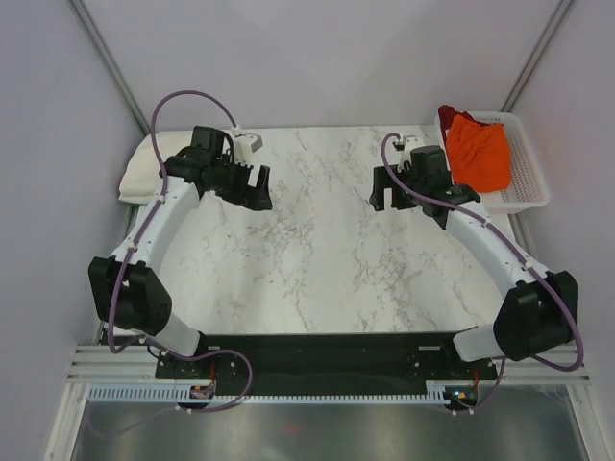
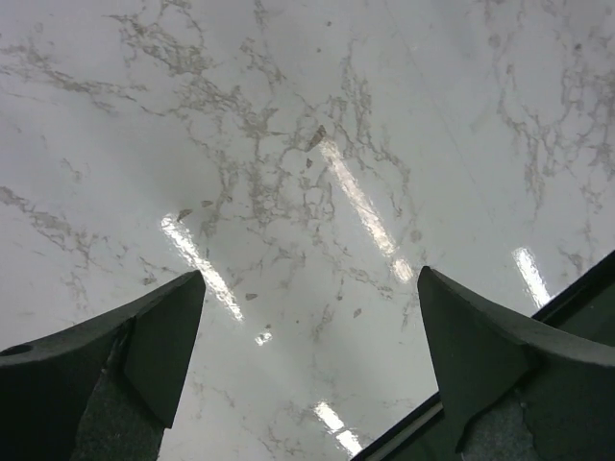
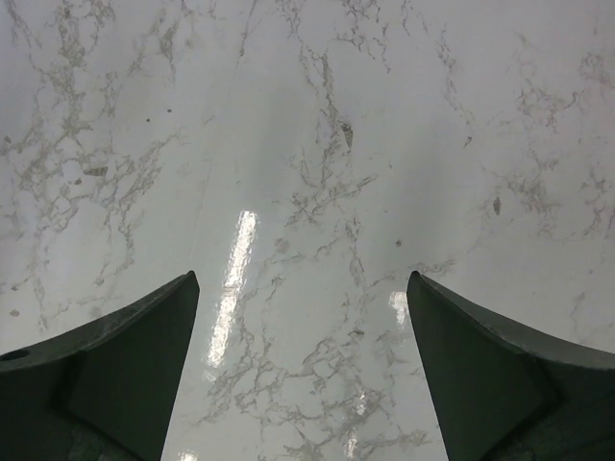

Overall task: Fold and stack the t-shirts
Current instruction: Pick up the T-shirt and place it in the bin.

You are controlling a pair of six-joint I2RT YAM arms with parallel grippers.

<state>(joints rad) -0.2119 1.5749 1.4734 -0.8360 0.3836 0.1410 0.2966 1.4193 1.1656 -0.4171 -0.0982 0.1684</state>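
My right gripper will move outward and to the right in the top view, then down onto the orange t-shirt's middle [image 1: 480, 148], because it lies uncovered in the basket [image 1: 528, 182].
A bright orange t-shirt [image 1: 480, 152] lies bunched in the white mesh basket [image 1: 528, 182] at the back right, with a dark red t-shirt [image 1: 448, 115] showing at its far left edge. A cream-white t-shirt [image 1: 146, 168] lies folded at the table's back left edge. My left gripper [image 1: 258, 192] is open and empty over bare marble, right of the cream shirt. My right gripper [image 1: 382, 197] is open and empty, left of the basket. Both wrist views show only marble between the spread fingers [image 2: 154, 346] [image 3: 144, 355].
The marble table [image 1: 317, 250] spans the middle between the arms. Grey walls with metal poles [image 1: 106, 58] enclose the back and sides. The table's black front edge [image 2: 577, 288] shows in the left wrist view.
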